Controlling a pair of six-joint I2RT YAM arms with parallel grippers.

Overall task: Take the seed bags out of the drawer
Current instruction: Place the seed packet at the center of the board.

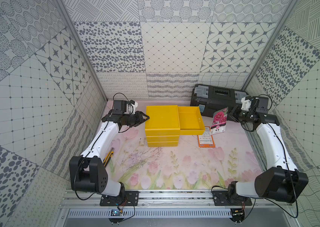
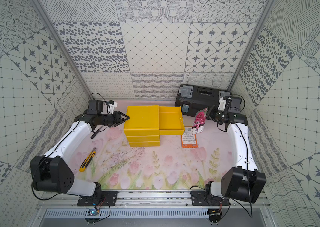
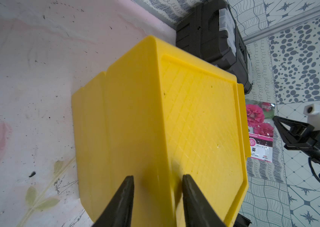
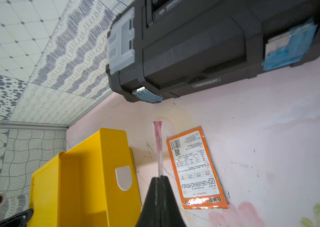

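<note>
The right gripper next lowers the pink seed bag, already hanging clear of the drawer, toward the table and releases it atop the orange seed bag (image 1: 206,140).
The yellow three-drawer cube (image 1: 162,118) stands mid-table with its top drawer (image 1: 191,132) pulled out to the right; the drawer's inside shows bare yellow. My right gripper (image 4: 160,176) is shut on a pink seed bag (image 1: 219,119), which hangs upright just right of the drawer, seen edge-on in the right wrist view. An orange seed bag (image 1: 206,140) lies flat on the table, label side up, below the held one. My left gripper (image 3: 158,175) sits at the cube's upper left edge, its jaws apart with that edge between them.
A black toolbox (image 1: 214,98) with grey latches stands at the back right, close behind my right gripper. A yellow utility knife (image 2: 87,160) lies front left by my left arm. Patterned walls close in the table on three sides.
</note>
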